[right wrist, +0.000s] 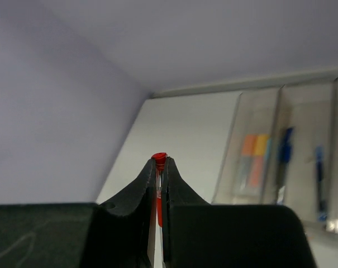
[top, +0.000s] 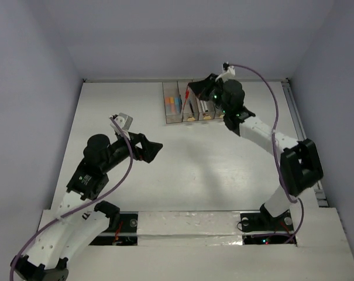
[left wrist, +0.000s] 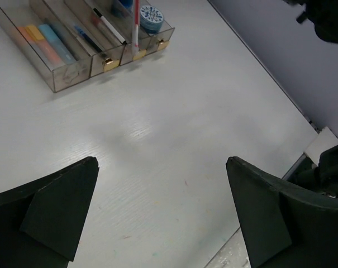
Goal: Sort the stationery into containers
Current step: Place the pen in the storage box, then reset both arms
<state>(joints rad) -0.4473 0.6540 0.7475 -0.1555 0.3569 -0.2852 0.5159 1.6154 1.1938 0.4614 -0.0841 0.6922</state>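
My right gripper moves outward and down next and releases the red pen in the second bin [top: 188, 104] [right wrist: 304, 153] below it, where a blue pen already lies.
The containers [top: 174, 120] are four joined translucent bins at the table's far middle. My right gripper [top: 193, 92] is shut on a red pen [top: 188, 94] and holds it above the bins; the right wrist view shows the fingertips [right wrist: 149, 173] pinching the pen's red end [right wrist: 159, 158]. The left wrist view shows the pen [left wrist: 136, 25] standing nearly upright over the third bin. Pink, orange and blue sticks [left wrist: 44, 42] lie in the left bin [left wrist: 68, 77], a blue pen [left wrist: 86, 38] in the second, a black-white marker [left wrist: 108, 25] in the third and a blue-white roll [left wrist: 152, 17] in the fourth. My left gripper [top: 153, 146] is open and empty [left wrist: 160, 161] over bare table.
Grey walls close the table on three sides. A metal rail [top: 291, 108] runs along the right edge. White taped boards [top: 223, 225] cover the near edge by the arm bases. The right arm's purple cable [top: 275, 111] loops above the table.
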